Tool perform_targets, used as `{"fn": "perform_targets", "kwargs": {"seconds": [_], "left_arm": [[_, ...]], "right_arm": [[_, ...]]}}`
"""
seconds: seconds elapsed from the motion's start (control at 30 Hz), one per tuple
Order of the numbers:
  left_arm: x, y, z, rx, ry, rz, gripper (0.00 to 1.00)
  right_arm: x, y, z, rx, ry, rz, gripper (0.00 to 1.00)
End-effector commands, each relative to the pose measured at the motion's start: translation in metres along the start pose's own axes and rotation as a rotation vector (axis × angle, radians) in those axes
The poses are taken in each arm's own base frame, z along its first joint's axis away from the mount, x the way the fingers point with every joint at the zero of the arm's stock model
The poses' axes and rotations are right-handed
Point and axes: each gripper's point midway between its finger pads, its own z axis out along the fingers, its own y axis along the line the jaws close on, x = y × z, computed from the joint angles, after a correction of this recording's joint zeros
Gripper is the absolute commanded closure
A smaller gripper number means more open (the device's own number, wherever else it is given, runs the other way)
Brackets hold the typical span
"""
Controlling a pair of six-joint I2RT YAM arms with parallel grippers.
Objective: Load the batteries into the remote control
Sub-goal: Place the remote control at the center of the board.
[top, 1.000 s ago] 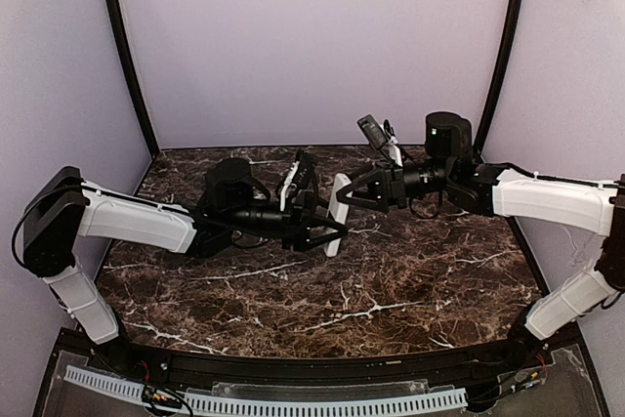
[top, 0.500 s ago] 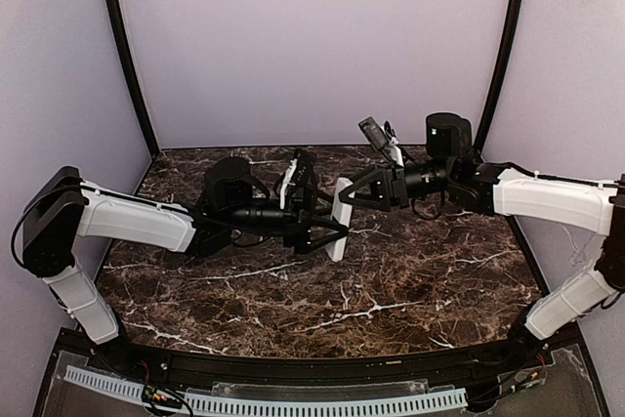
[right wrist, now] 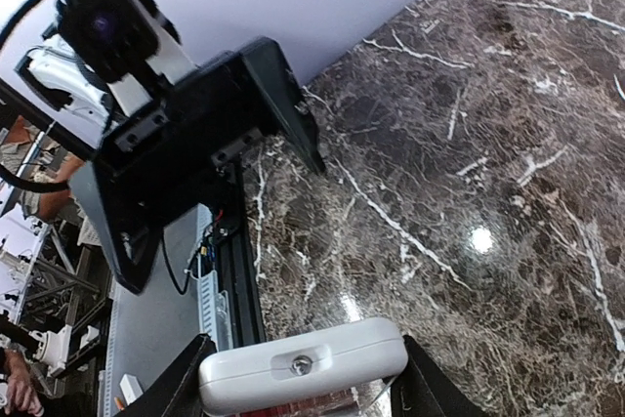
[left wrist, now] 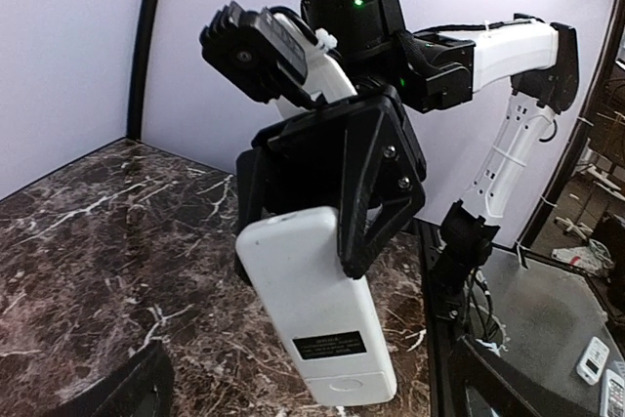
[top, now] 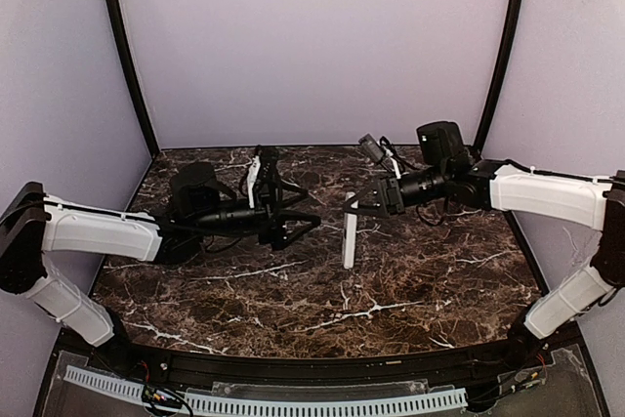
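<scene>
The remote's cover is closed, so my right gripper will next lower back to the bare marble below, tilting downward to release the remote flat.
The remote control [top: 349, 233] hangs upright over the middle of the marble table, its lower end well above the surface. My right gripper [top: 355, 205] is shut on its upper end. The left wrist view shows its plain white back [left wrist: 314, 302] with a black label and a closed cover, held by the right gripper [left wrist: 363, 204]. The right wrist view shows its top end [right wrist: 305, 363] between my fingers [right wrist: 182, 384]. My left gripper [top: 301, 229] is open and empty, a short way left of the remote. The batteries are out of view.
Purple walls and two dark posts [top: 125, 46] close in the back of the table [top: 410, 290]. A black rail and white cable tray [top: 312, 402] run along the near edge. The left arm's wrist camera [right wrist: 109, 21] faces my right gripper.
My left gripper has let go of the remote and drawn back to the left. The remote now hangs upright from my right gripper alone, slightly further right.
</scene>
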Motion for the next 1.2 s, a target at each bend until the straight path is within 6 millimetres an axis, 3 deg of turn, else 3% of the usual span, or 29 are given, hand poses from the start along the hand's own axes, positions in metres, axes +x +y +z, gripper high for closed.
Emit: {"fn": "perform_targets", "kwargs": {"seconds": [0.0,0.2,0.5,0.63,0.8,1.17], "left_arm": [[-0.005,0.036,-0.028,-0.226,-0.040,0.015,0.01],[0.001,0.065,-0.058,-0.424,-0.030,0.013,0.01],[0.009,0.073,-0.071,-0.473,-0.026,-0.001,0.01],[0.008,0.077,-0.077,-0.492,-0.035,-0.006,0.01],[0.008,0.079,-0.084,-0.511,-0.041,-0.003,0.01],[0.009,0.080,-0.091,-0.531,-0.038,0.015,0.01]], "right_arm": [[0.015,-0.035,0.003,0.153,0.091,0.042,1.00],[0.036,-0.066,0.011,0.342,0.229,0.055,1.00],[0.063,-0.088,0.039,0.620,0.557,-0.076,1.00],[0.087,-0.098,0.050,0.693,0.726,-0.116,1.00],[0.107,-0.102,0.070,0.692,0.838,-0.182,1.00],[0.148,-0.119,0.085,0.712,1.014,-0.209,1.00]]}}
